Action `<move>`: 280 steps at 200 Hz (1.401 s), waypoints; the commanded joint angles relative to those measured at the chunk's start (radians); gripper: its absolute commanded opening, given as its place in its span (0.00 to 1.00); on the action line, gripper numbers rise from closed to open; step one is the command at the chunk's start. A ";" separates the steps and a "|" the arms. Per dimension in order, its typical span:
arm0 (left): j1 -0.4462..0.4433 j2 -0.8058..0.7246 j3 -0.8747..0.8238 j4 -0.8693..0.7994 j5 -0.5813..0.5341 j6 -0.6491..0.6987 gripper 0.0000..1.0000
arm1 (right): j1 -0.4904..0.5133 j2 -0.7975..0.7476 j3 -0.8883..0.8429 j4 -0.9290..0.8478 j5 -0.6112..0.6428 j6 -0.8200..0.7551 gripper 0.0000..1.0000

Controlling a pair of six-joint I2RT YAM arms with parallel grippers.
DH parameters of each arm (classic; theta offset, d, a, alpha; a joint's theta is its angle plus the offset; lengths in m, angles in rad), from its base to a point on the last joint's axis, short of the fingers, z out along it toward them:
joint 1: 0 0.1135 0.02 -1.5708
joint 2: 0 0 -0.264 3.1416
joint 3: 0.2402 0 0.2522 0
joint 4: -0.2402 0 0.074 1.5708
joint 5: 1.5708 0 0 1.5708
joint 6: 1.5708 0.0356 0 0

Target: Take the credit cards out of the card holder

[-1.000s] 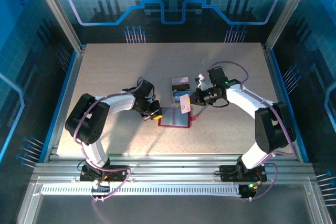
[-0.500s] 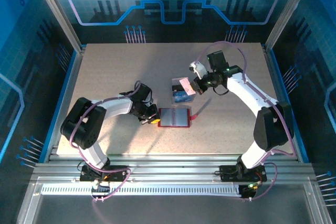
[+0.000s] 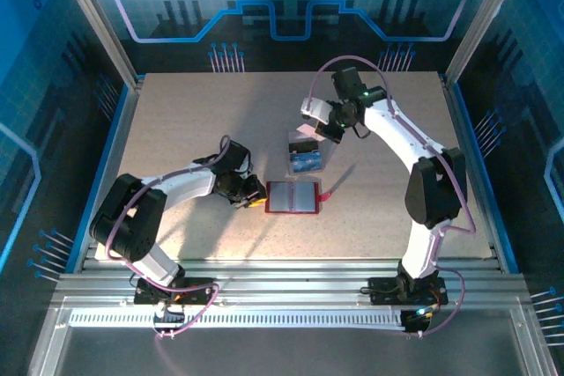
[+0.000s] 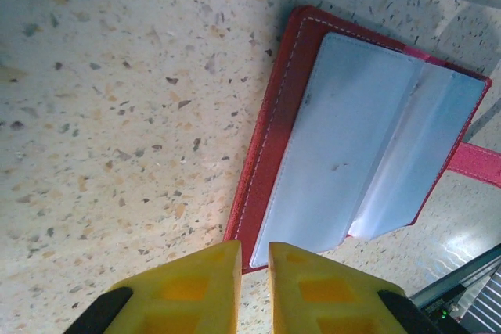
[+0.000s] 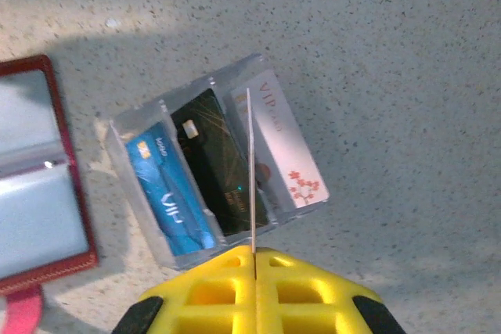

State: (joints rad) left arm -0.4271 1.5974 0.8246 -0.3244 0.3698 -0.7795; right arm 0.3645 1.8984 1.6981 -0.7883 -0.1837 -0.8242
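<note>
My right gripper should turn in line with the tray's dividers, lower and release the thin card, because the pinkish-white card's compartment is below it.
The card holder lies open and flat on the table, red with grey inner pockets. My left gripper is at its near left corner, jaws a narrow gap apart and gripping nothing. My right gripper is shut on a thin credit card, seen edge-on. It hangs over a clear divided tray. In the tray lie a blue card, a black card and a pinkish-white card. In the top view the right gripper is behind the tray.
The holder's red strap tab sticks out to its right. Speckled table spreads to the left and the back. Metal posts and blue walls ring the table, with a rail along the near edge.
The right arm has lifted the card from the holder and carried it back over the clear tray. The left gripper's jaws have parted slightly at the holder's corner.
</note>
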 commanded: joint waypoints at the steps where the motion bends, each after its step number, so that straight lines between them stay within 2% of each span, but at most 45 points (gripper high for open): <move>1: 0.009 -0.031 -0.027 -0.007 -0.022 -0.016 0.18 | 0.019 0.062 0.102 -0.136 0.042 -0.137 0.00; 60: 0.016 -0.051 -0.049 -0.005 -0.035 -0.040 0.18 | 0.045 0.232 0.335 -0.299 0.062 -0.225 0.00; 142: 0.044 -0.082 -0.062 -0.026 -0.046 -0.037 0.18 | 0.090 0.386 0.553 -0.411 0.092 -0.264 0.00; 186: 0.068 -0.097 -0.070 -0.041 -0.042 -0.024 0.18 | 0.102 0.423 0.610 -0.445 0.126 -0.275 0.00; 272: 0.099 -0.115 -0.085 -0.049 -0.039 -0.014 0.19 | 0.106 0.475 0.614 -0.489 0.178 -0.273 0.00; 280: 0.100 -0.113 -0.084 -0.049 -0.037 -0.015 0.19 | 0.107 0.475 0.615 -0.486 0.182 -0.273 0.04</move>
State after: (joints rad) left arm -0.3401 1.5055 0.7551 -0.3439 0.3359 -0.8093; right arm 0.4591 2.3611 2.2864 -1.2240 -0.0216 -1.0824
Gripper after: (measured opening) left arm 0.186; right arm 0.065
